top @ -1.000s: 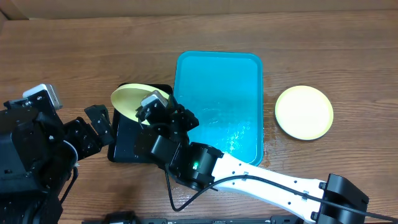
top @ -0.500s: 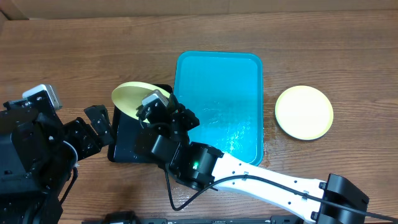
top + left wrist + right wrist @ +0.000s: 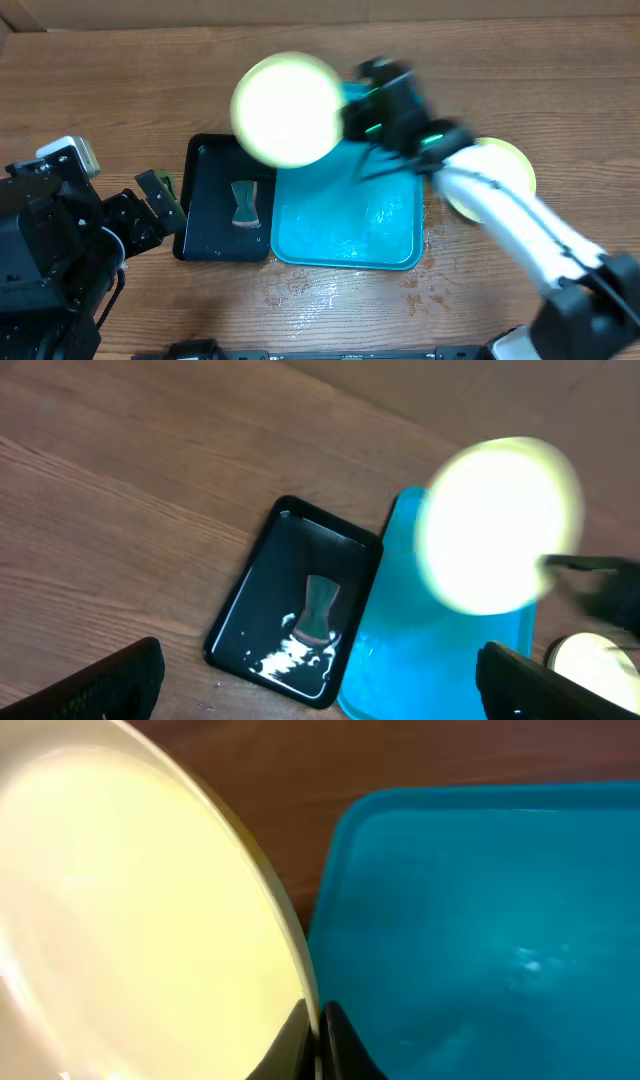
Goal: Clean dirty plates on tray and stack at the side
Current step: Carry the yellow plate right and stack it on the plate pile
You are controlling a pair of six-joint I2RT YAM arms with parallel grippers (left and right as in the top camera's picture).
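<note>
I will swing my right gripper back across the turquoise tray next and lower it over the other yellow-green plate, because that plate is already beside the tray for stacking.
My right gripper (image 3: 350, 112) is shut on the rim of a pale yellow-green plate (image 3: 288, 108) and holds it in the air over the left edge of the turquoise tray (image 3: 395, 240); the arm is motion-blurred. In the right wrist view the fingers (image 3: 318, 1038) pinch the plate's rim (image 3: 130, 920) above the tray (image 3: 480, 920). The plate also shows in the left wrist view (image 3: 498, 525), above the tray (image 3: 430, 660). Another yellow-green plate (image 3: 510, 165) lies on the wood tabletop (image 3: 120, 90) right of the tray, partly behind the arm. My left gripper (image 3: 320, 685) is open and empty, left of the tub.
A black rectangular tub (image 3: 212, 215) stands left of the tray with a small green sponge (image 3: 244, 204) in wet residue. It also shows in the left wrist view (image 3: 295, 600). Water drops lie on the wood near the tray's front right corner (image 3: 425, 280).
My right arm has swung from over the black tub up and to the right, carrying the yellow-green plate out of the tub to above the tray's left edge. The left arm has not moved.
</note>
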